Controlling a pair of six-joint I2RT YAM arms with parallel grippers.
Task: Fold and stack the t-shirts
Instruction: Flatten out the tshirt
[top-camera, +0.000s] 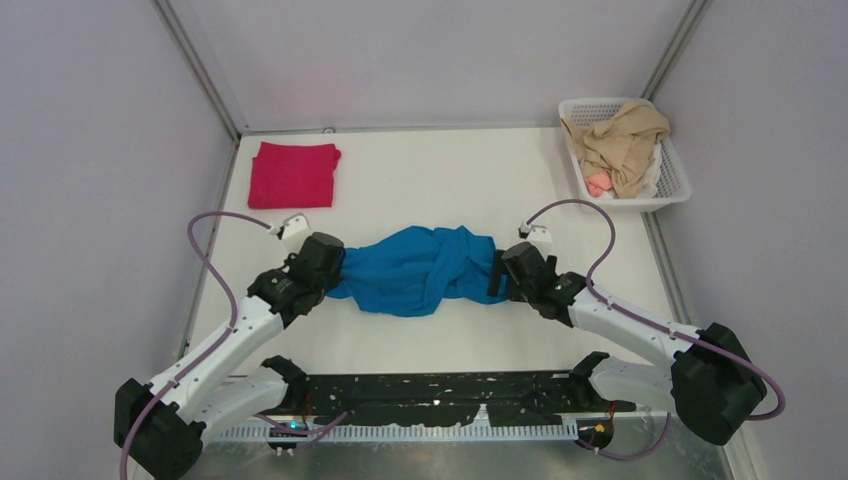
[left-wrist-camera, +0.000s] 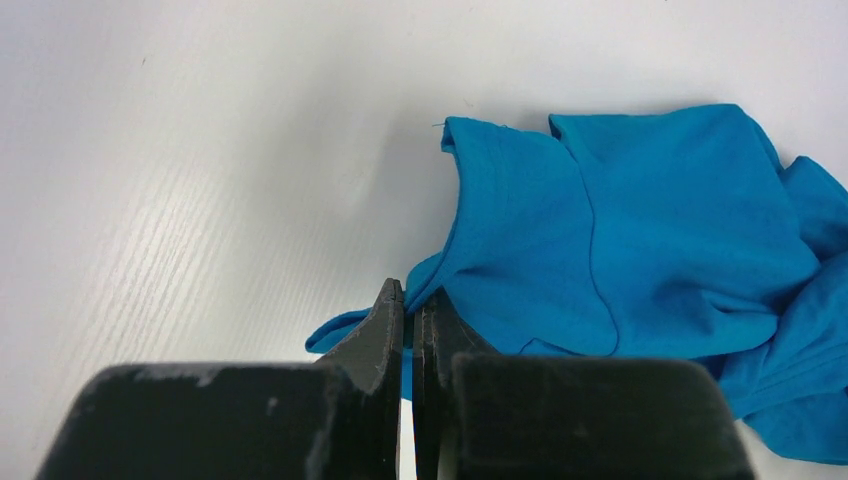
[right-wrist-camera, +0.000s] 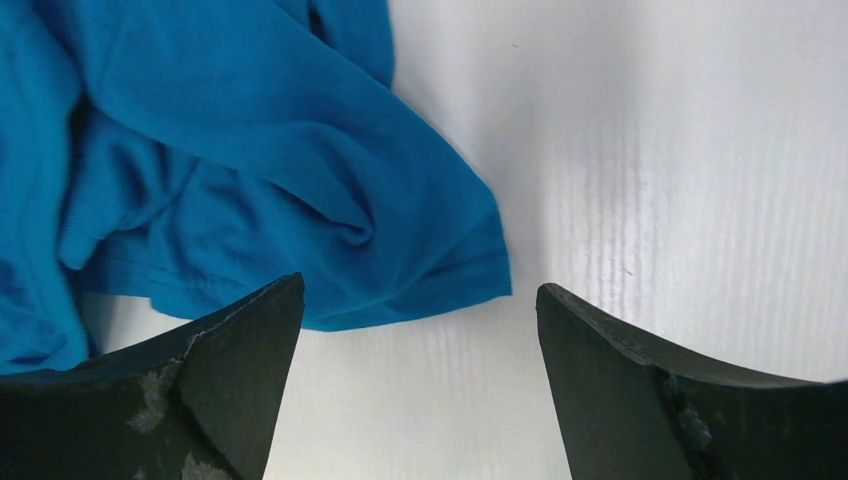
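Observation:
The blue t-shirt's far edge bunches in folds, so my right gripper next goes outward and to the left in the top view to close on it.
The bright blue t-shirt (top-camera: 420, 268) lies crumpled and twisted at the table's middle. My left gripper (top-camera: 338, 270) is at its left end, shut on a fold of the blue cloth (left-wrist-camera: 560, 250) (left-wrist-camera: 410, 300). My right gripper (top-camera: 497, 273) is at its right end, open, its fingertips astride the shirt's corner (right-wrist-camera: 400, 250) without pinching it (right-wrist-camera: 420, 295). The crimson t-shirt (top-camera: 293, 173) lies folded in a neat square at the back left.
A white basket (top-camera: 676, 185) at the back right holds beige and pink cloth (top-camera: 622, 145). The enclosure's grey walls close in left, right and behind. A black rail (top-camera: 440, 395) runs along the near edge between the arm bases.

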